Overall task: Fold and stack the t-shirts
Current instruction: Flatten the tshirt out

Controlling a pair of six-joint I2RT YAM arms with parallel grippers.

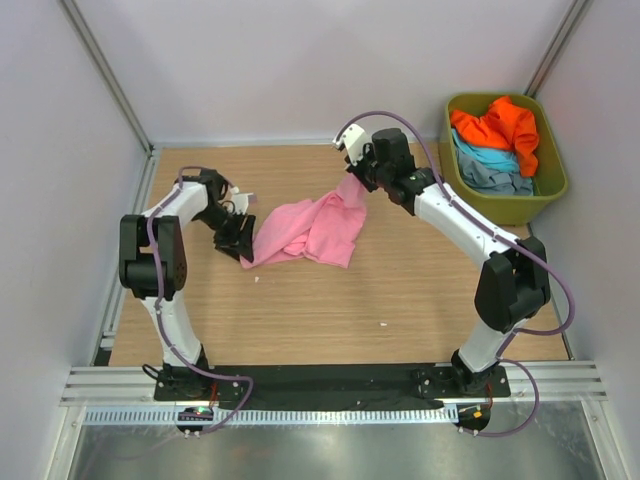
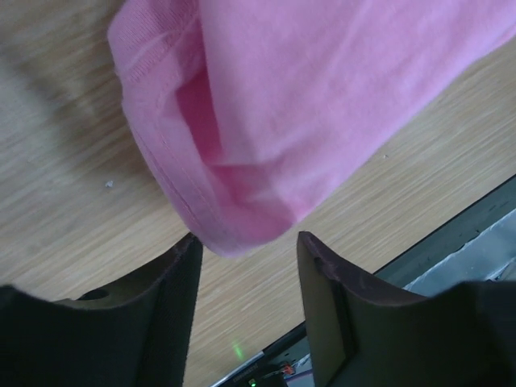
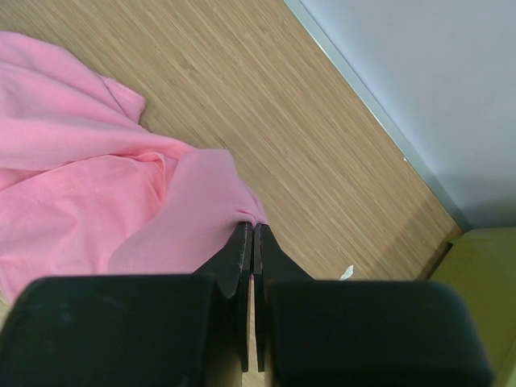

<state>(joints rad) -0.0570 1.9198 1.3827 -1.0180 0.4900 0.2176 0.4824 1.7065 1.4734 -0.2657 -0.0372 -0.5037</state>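
I need to lift the crumpled shirt in my right gripper next, draw it straight toward the tub, lower it and let go, because bare wood (image 3: 313, 243) beside the white scrap is below.
A pink t-shirt (image 1: 310, 228) lies crumpled on the wooden table, its right end lifted. My right gripper (image 1: 352, 176) is shut on that raised edge; in the right wrist view the fabric (image 3: 161, 218) bunches at the closed tips of the right gripper (image 3: 253, 227). My left gripper (image 1: 243, 242) is open at the shirt's left corner. In the left wrist view the pink hem (image 2: 242, 161) reaches in between the tips of the left gripper (image 2: 248, 246). Orange (image 1: 500, 128), light blue (image 1: 488, 157) and grey-blue (image 1: 498, 180) tees lie in the tub.
The olive-green plastic tub (image 1: 548, 196) stands at the back right beside the right arm. White walls and a metal rail bound the table at the back (image 1: 250, 143). A small white scrap (image 3: 346, 273) lies on the wood near the tub.
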